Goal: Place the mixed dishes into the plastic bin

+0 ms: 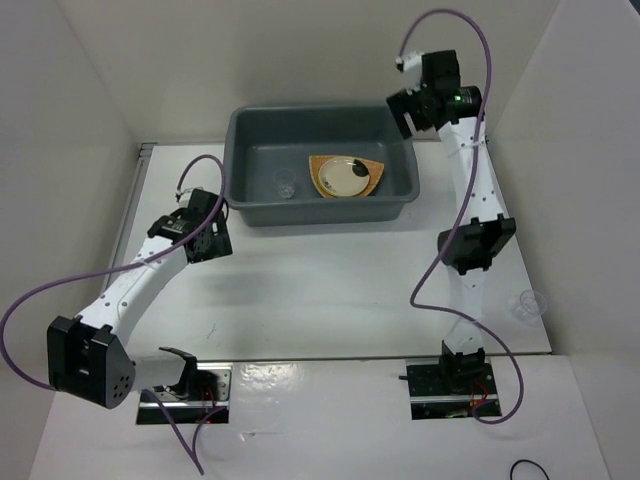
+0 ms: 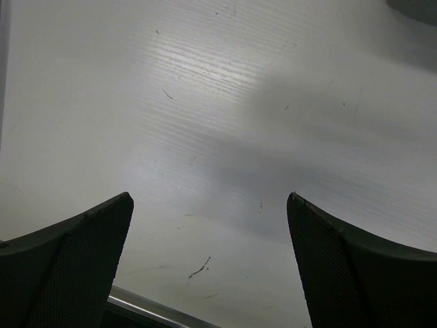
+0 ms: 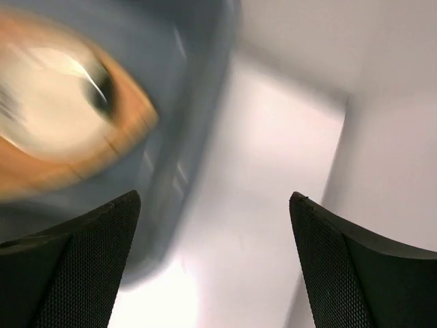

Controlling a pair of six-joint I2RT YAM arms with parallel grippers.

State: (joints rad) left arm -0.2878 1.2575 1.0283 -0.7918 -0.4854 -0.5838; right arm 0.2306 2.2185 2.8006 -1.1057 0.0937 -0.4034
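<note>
The second clear glass [image 1: 533, 303] still stands on the tabletop, so next I should swing my right gripper back from the bin [image 1: 240, 135] and lower it onto the glass's rim.
The dark grey plastic bin [image 1: 240, 135] stands at the back middle of the table. Inside it lie the orange woven plate [image 1: 372, 172] with the cream plate with dark marks [image 1: 345, 177] on top, and a small clear glass [image 1: 285, 185]. A second clear glass [image 1: 527, 305] stands on the table at the near right. The lime-green dish is out of view. My right gripper [image 1: 408, 108] is open and empty, raised over the bin's far right corner; its blurred wrist view [image 3: 213, 197] shows the orange plate [image 3: 123, 137], the cream plate [image 3: 48, 89] and the bin wall [image 3: 198, 137]. My left gripper [image 1: 212, 238] is open and empty just left of the bin, over bare table [image 2: 208, 198].
White walls close in the table on the left, back and right. A metal strip [image 2: 157, 311] runs along the table's left edge. The bin's corner [image 2: 416, 7] shows at the top right of the left wrist view. Purple cables loop from both arms.
</note>
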